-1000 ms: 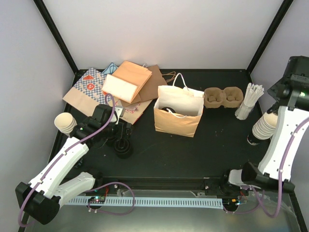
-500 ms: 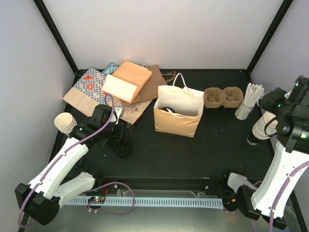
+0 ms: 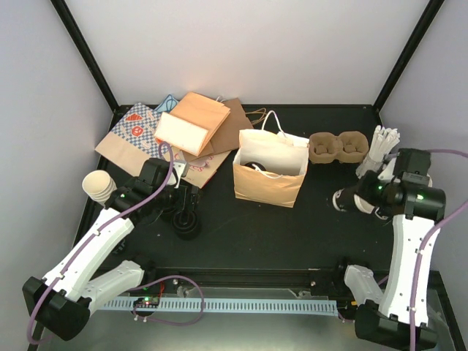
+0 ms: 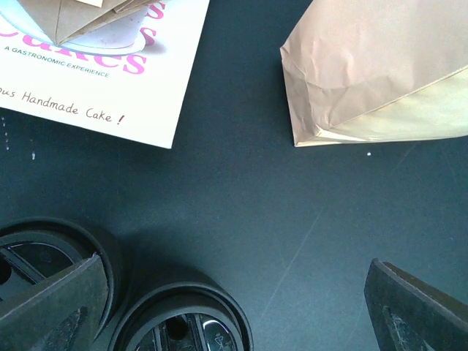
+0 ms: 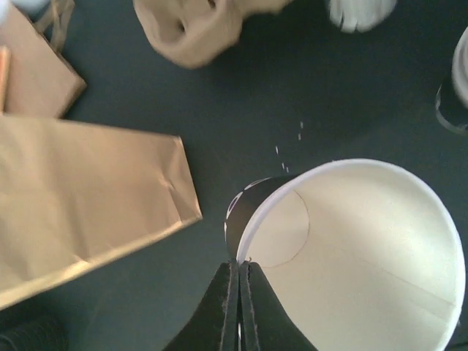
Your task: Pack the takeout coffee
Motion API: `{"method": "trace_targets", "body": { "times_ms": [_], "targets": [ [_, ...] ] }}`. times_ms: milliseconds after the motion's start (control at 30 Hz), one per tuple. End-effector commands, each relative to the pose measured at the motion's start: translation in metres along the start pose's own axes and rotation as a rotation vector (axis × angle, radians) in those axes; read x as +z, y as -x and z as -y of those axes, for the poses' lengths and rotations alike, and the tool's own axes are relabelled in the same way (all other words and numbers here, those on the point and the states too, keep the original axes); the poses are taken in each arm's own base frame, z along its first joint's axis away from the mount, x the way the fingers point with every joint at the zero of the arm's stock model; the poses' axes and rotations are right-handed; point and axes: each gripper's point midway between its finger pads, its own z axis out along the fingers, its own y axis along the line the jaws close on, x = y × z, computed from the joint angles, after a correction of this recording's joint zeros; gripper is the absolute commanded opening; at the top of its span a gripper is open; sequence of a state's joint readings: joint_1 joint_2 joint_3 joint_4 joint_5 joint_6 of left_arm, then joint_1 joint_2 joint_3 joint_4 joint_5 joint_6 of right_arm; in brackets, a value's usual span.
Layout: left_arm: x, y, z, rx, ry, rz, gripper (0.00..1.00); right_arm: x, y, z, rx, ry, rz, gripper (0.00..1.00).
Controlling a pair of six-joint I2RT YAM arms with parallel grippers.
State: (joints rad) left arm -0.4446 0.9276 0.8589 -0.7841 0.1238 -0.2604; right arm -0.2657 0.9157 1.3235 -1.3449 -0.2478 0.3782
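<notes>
I will move my right gripper to the left in the top view, lower the cup there and release it, because the tabletop in front of the brown bag is bare.
My right gripper (image 5: 239,268) is shut on the rim of a lidless cream paper cup (image 5: 365,248), with one finger inside the rim and one outside. In the top view this cup (image 3: 340,199) hangs tilted over the table, right of the upright brown paper bag (image 3: 269,175). A dark round shape (image 3: 254,162) sits inside that bag, and I cannot tell what it is. The brown pulp two-cup carrier (image 3: 338,146) stands empty behind the cup. My left gripper (image 4: 234,314) is open just above a stack of black lids (image 4: 183,325).
A second lid stack (image 4: 44,252) lies by the left finger. Flat paper bags (image 3: 175,131) are piled at the back left, and a cream cup stack (image 3: 99,186) lies at the left edge. White straws (image 3: 380,153) stand at the back right.
The right arm has swung down and left from the cup stack at the right edge, carrying one cup toward the bag. The left arm has not moved.
</notes>
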Motion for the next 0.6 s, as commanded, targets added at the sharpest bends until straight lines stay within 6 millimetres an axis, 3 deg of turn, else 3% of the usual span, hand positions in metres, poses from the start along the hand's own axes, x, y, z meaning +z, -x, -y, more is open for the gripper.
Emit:
{"method": "trace_targets", "body": {
  "times_ms": [0,167,300,567],
  "targets": [
    [-0.003,0.005,0.001,0.015,-0.001,0.027,0.99,0.029,-0.023,0.003,-0.057,0.013,-0.080,0.01],
    [-0.002,0.005,0.001,0.014,0.001,0.022,0.99,0.056,-0.051,0.005,-0.109,-0.025,-0.169,0.01],
    [-0.001,0.004,0.001,0.015,0.000,0.018,0.99,0.074,-0.080,-0.007,-0.178,-0.028,-0.237,0.01],
    [-0.001,0.004,0.002,0.015,-0.001,0.018,0.99,0.087,-0.107,-0.006,-0.237,-0.086,-0.241,0.01]
  ]
}}
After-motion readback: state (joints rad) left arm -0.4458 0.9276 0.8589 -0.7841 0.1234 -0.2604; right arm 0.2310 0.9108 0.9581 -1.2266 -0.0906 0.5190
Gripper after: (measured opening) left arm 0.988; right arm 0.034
